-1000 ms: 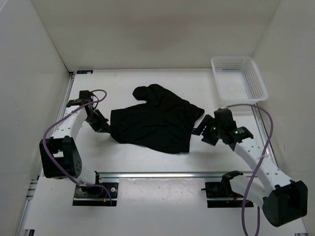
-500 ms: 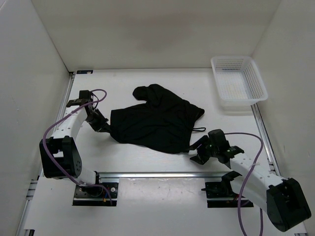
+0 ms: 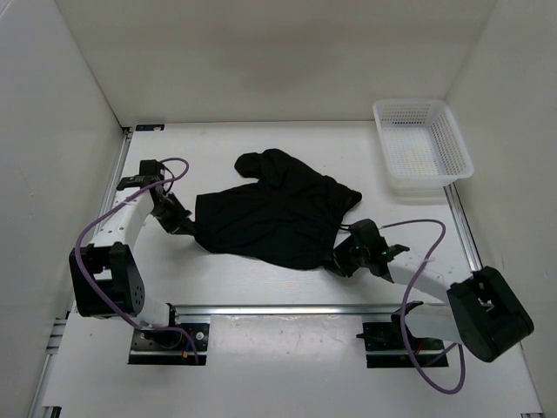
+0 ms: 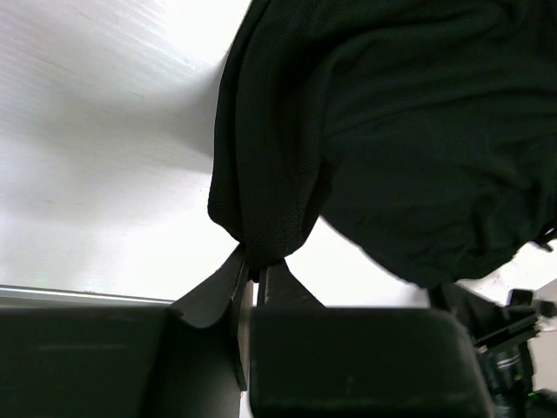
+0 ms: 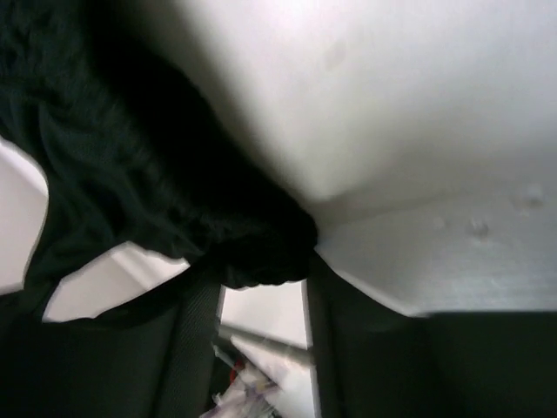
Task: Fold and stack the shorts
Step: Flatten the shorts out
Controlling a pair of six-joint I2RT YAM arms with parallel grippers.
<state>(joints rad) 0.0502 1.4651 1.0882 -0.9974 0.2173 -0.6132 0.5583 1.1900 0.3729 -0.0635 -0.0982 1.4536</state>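
The left gripper will next lift the shorts' pinched fold up and outward, then let go of it high above the tabletop (image 3: 190, 150), because the shorts (image 3: 270, 218) lie crumpled.
The black shorts (image 3: 270, 218) lie crumpled and spread on the white table, one leg reaching back left. My left gripper (image 3: 187, 228) is at their left corner, and in the left wrist view it (image 4: 258, 266) is shut on a pinched fold of the shorts (image 4: 392, 131). My right gripper (image 3: 335, 261) sits low at the near right corner. In the right wrist view its fingers (image 5: 196, 331) stand apart, with a bunch of the shorts (image 5: 130, 157) lying between the tips of the gripper (image 5: 261, 283).
A white mesh basket (image 3: 409, 104) stands at the back right corner. An aluminium rail (image 3: 287, 308) runs along the near edge by the arm bases. White walls close in the left, back and right sides.
My right arm swung from the shorts' right side down and in to their near right corner, its jaws narrowing around the fabric. The left arm and the shorts have stayed put.
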